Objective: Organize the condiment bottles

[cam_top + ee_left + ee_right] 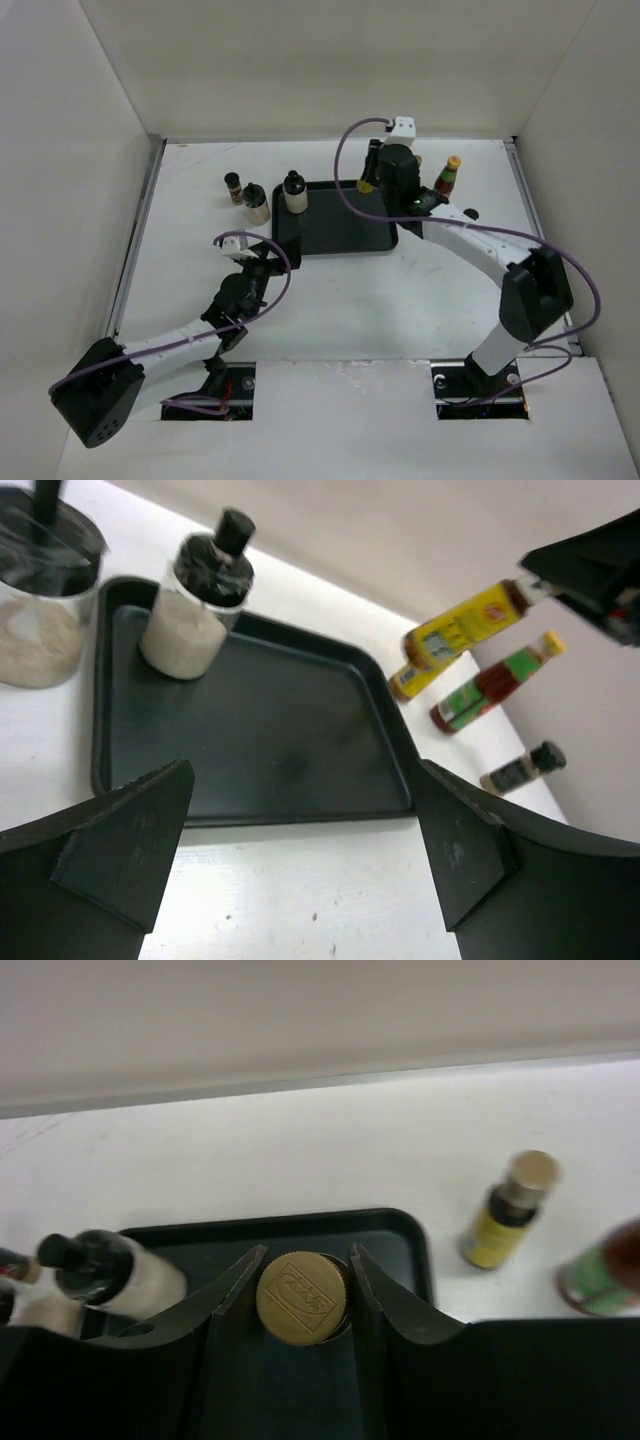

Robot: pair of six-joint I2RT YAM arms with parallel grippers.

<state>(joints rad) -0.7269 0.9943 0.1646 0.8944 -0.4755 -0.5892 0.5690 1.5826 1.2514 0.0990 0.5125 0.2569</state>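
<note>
Bare tray bottom (207, 1263) beside the white bottle lies below my right gripper, left in the top view. Next, my right gripper shifts that way, lowers and releases.
My right gripper (372, 180) (306, 1260) is shut on the gold cap of a slim yellow-labelled bottle (300, 1297) (465, 620) and holds it over the far right corner of the black tray (345, 235). A white black-capped bottle (293, 192) (195, 605) stands in the tray's far left corner. A squat beige jar (256, 203) and a dark shaker (233, 187) stand left of the tray. A second yellow-labelled bottle (510, 1210), a red bottle with an orange cap (447, 177) and another dark shaker (520, 770) stand right of it. My left gripper (262, 258) (305, 880) is open and empty near the tray's near left edge.
White walls close in the table on the left, back and right. The right arm's white link (470, 240) runs past the tray's right side. The tray's floor (270, 730) is bare apart from the white bottle.
</note>
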